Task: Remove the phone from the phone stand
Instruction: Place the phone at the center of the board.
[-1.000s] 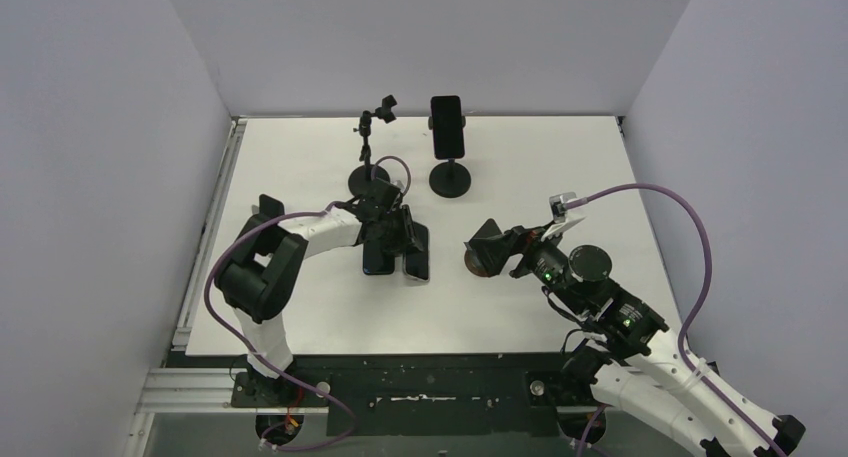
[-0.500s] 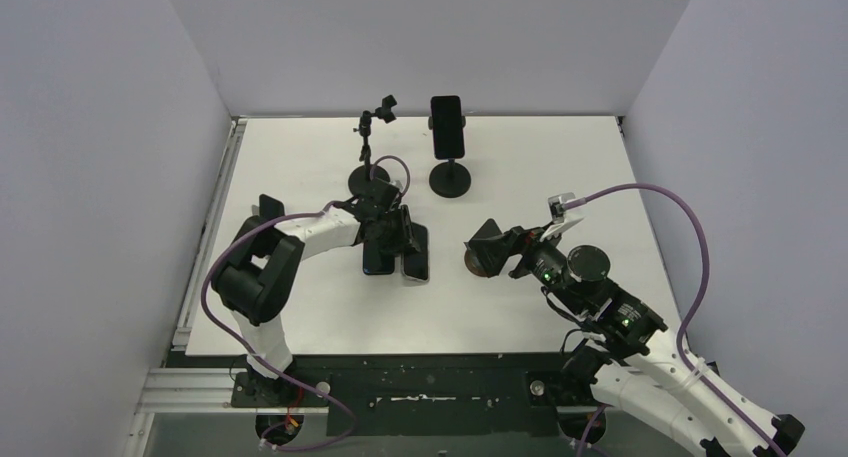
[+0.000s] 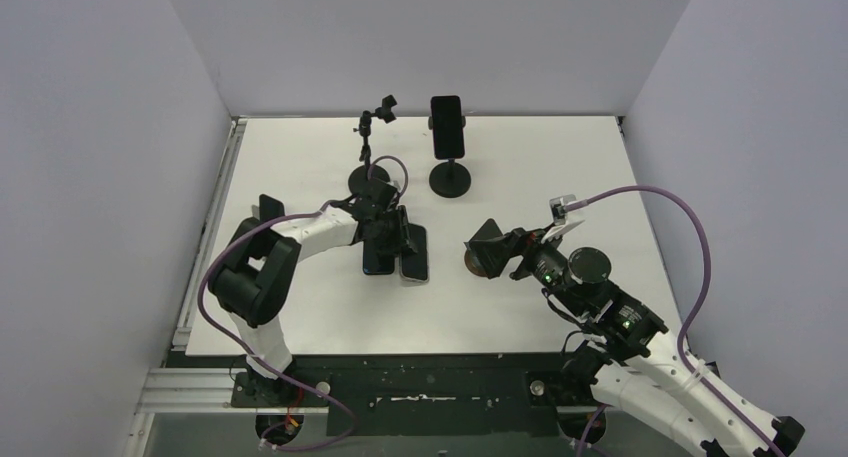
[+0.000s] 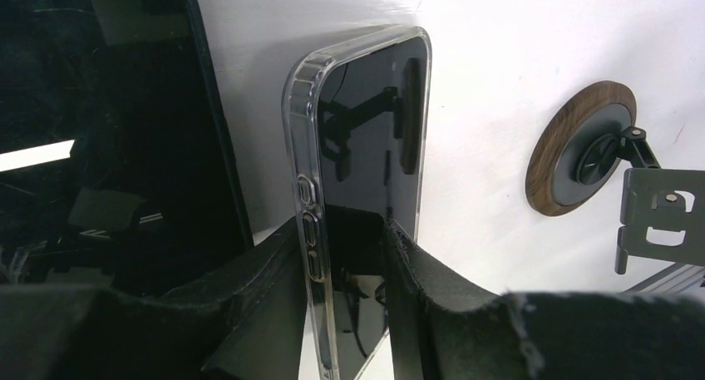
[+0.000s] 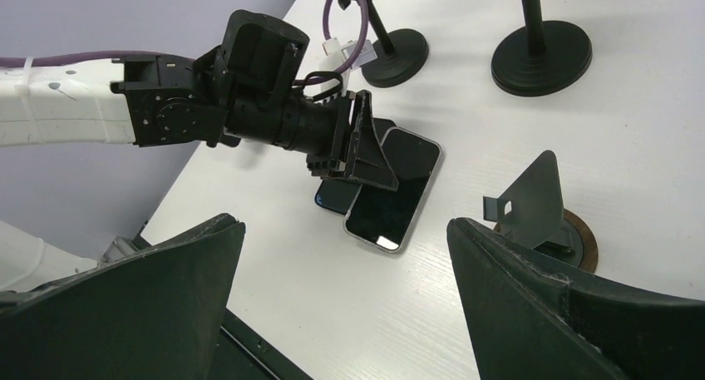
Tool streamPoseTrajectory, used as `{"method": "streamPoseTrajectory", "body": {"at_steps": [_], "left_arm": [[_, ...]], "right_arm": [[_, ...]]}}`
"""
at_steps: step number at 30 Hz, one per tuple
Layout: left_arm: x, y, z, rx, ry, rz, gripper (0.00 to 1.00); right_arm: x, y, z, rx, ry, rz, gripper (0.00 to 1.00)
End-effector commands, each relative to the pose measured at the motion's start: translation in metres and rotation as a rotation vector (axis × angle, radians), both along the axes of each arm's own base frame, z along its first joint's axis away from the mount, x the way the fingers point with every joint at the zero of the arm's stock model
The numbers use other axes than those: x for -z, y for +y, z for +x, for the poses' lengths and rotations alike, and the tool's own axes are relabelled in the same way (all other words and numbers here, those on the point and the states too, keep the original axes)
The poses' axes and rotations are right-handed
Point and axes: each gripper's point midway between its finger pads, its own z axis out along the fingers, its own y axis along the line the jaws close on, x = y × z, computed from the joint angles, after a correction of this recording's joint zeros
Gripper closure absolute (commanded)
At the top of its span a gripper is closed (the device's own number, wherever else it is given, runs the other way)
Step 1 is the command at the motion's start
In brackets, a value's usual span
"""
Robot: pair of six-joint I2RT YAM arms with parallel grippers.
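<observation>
My right gripper moves to the right in the wrist view and down next. Its fingers close across the sides of the grey stand's upright plate (image 3: pixel 488 230) (image 5: pixel 536 204) below.
A black phone (image 3: pixel 447 125) stands upright on a black round-based stand (image 3: pixel 450 180) at the back of the table. My left gripper (image 3: pixel 400 237) is low over the table, its jaws partly open around one long edge of a clear-cased phone (image 4: pixel 366 130). That phone (image 5: pixel 392 189) lies screen up beside a dark phone (image 5: pixel 331 199), with a small gap between them. In the left wrist view the gripper (image 4: pixel 341 230) shows one finger on the button edge and one over the screen. My right gripper (image 5: pixel 345 230) is wide open and empty, hovering right of both phones (image 3: pixel 412 257).
An empty clamp stand (image 3: pixel 372 137) with a round base stands left of the phone stand. An empty grey stand on a wooden disc (image 5: pixel 536 201) sits under my right gripper (image 3: pixel 500 252). It also shows in the left wrist view (image 4: pixel 582 155). White walls enclose the table.
My left gripper and the clear-cased phone have shifted very slightly left and back. The right arm has not moved.
</observation>
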Motion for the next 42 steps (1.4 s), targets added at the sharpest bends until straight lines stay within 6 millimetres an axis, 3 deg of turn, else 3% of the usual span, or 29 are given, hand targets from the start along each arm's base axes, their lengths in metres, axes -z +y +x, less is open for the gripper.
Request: {"method": "streamPoseTrajectory", "body": {"at_steps": [1, 26, 31, 37, 42], "left_arm": [[-0.022, 0.010, 0.008, 0.006, -0.059, 0.029, 0.66], [-0.034, 0.023, 0.009, 0.020, -0.075, 0.092, 0.65], [-0.045, 0.023, 0.008, 0.027, -0.091, 0.084, 0.65], [-0.074, 0.026, 0.004, 0.047, -0.163, 0.056, 0.65], [-0.093, 0.042, 0.004, 0.072, -0.272, 0.079, 0.67]], "right_arm": [[-0.013, 0.001, 0.001, 0.003, -0.035, 0.043, 0.00], [-0.016, 0.001, 0.000, -0.005, -0.044, 0.044, 0.00], [-0.015, 0.000, 0.000, -0.001, -0.045, 0.041, 0.00], [-0.011, -0.006, 0.002, 0.027, -0.040, 0.018, 0.00], [0.002, -0.015, 0.012, 0.103, -0.002, -0.024, 0.00]]}}
